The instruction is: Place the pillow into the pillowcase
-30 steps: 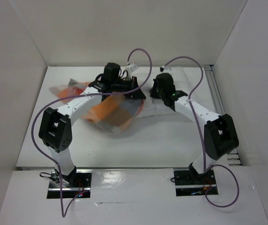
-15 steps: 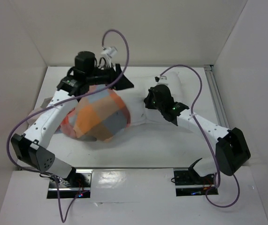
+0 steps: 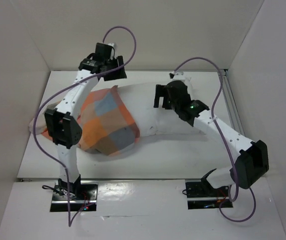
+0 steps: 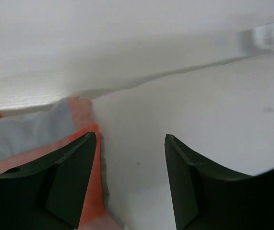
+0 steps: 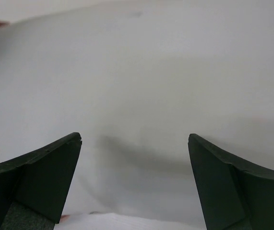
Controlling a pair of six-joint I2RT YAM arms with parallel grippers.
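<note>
My left gripper goes down and to the left in the wrist view next, onto the pillowcase's orange edge, since bare pillow still sticks out beyond it.
The checked pillowcase covers the left end of the white pillow, which sticks out to the right across the table. My left gripper hangs open at the back, above the pillowcase's far corner. In the left wrist view it holds nothing, with the pillowcase's orange edge by the left finger and the white pillow below. My right gripper stands open above the pillow's middle. The right wrist view shows it empty over the plain white pillow.
White walls close in the table at the back and on both sides. A metal rail runs along the right edge. Purple cables loop above both arms. A bit of checked cloth pokes out behind the left arm's elbow.
Both grippers have opened and let go. The left arm swung the pillowcase over the pillow's left end, then moved toward the back wall. The right gripper moved slightly back over the pillow.
</note>
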